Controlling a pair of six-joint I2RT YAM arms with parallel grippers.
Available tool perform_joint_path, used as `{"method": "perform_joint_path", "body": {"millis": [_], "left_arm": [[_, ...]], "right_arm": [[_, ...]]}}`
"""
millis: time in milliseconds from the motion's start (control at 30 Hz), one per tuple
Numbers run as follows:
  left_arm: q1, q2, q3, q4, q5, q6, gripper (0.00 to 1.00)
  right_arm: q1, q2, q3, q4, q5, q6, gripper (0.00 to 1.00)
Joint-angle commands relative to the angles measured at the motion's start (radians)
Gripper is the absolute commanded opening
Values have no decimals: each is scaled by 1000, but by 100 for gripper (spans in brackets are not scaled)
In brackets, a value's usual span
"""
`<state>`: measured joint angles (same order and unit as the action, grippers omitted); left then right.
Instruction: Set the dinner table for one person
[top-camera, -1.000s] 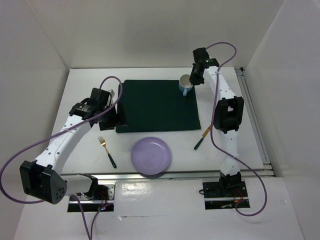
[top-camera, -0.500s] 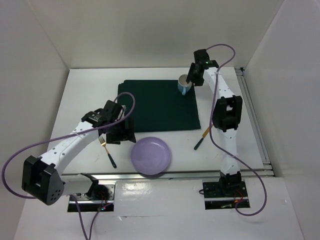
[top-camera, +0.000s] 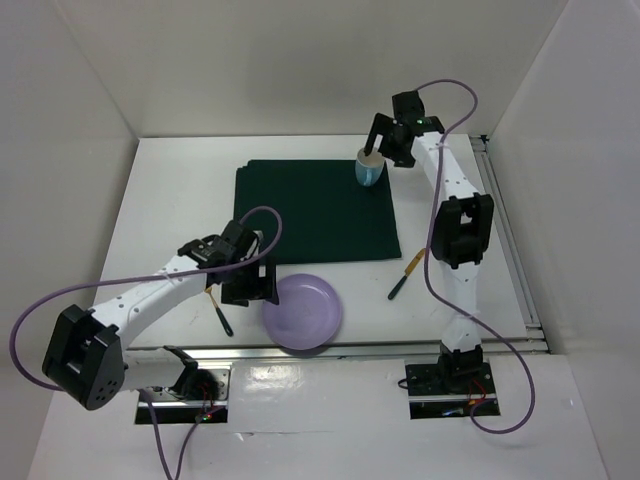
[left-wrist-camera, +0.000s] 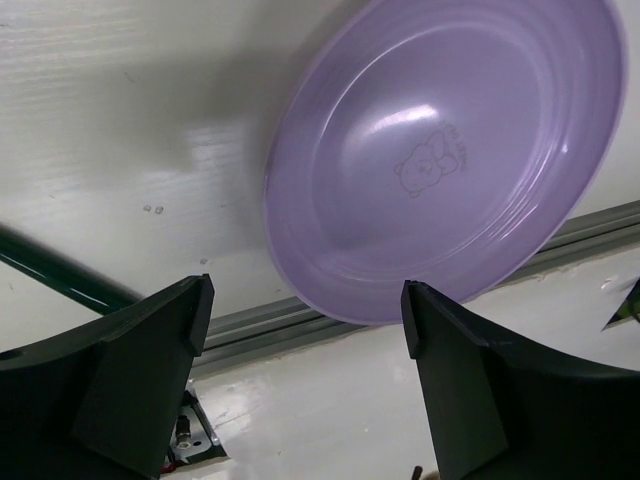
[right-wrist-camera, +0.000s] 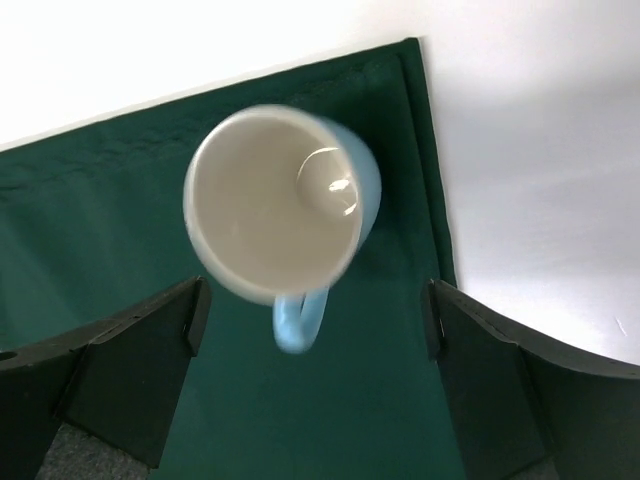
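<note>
The left gripper will go down and close on the plate's fork-side rim (top-camera: 265, 312) (left-wrist-camera: 272, 215), because that rim is below its spread fingers and runs between them.
The dinner table (top-camera: 170, 190) carries a dark green mat (top-camera: 310, 210) at its middle. A light blue mug (top-camera: 369, 170) stands upright on the mat's far right corner. My right gripper (top-camera: 380, 140) hangs open just above it, touching nothing; the mug (right-wrist-camera: 270, 200) shows below the spread fingers (right-wrist-camera: 316, 300). A purple plate (top-camera: 305, 312) lies on the table near the front edge. My left gripper (top-camera: 262, 285) is open at the plate's left rim. In the left wrist view the plate (left-wrist-camera: 440, 150) lies ahead of the empty gripper (left-wrist-camera: 305, 310).
A fork's dark handle (top-camera: 222, 322) pokes out from under the left arm, left of the plate. Another gold-and-dark utensil (top-camera: 404, 276) lies right of the mat. A metal rail (top-camera: 400, 345) runs along the table's front edge. White walls enclose the sides.
The right gripper opened, let go of the mug and rose slightly. The left arm swung from the mat's left edge down to the plate's left rim.
</note>
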<state>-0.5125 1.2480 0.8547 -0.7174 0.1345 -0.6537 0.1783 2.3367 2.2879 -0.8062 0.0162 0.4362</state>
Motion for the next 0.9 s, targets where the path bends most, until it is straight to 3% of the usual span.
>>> {"method": "perform_joint_path", "body": {"millis": [0, 267, 467, 533, 667, 800, 867], "left_arm": [[-11, -15, -40, 67, 7, -23, 94], [-67, 62, -126, 185, -18, -76, 76], [-78, 110, -161, 239, -62, -98, 52], [-78, 110, -161, 228, -73, -98, 42], [-78, 99, -89, 156, -116, -80, 0], [-78, 64, 44, 23, -138, -15, 0], [-64, 64, 204, -69, -160, 5, 0]], "right_arm": [[0, -213, -68, 76, -9, -10, 99], [-10, -536, -418, 134, 30, -10, 99], [-45, -727, -611, 144, 30, -10, 94], [-68, -787, -669, 144, 30, -10, 93], [-102, -862, -737, 134, 30, -31, 91], [-138, -904, -763, 113, 39, -50, 90], [-148, -928, -783, 102, 39, -59, 90]]}}
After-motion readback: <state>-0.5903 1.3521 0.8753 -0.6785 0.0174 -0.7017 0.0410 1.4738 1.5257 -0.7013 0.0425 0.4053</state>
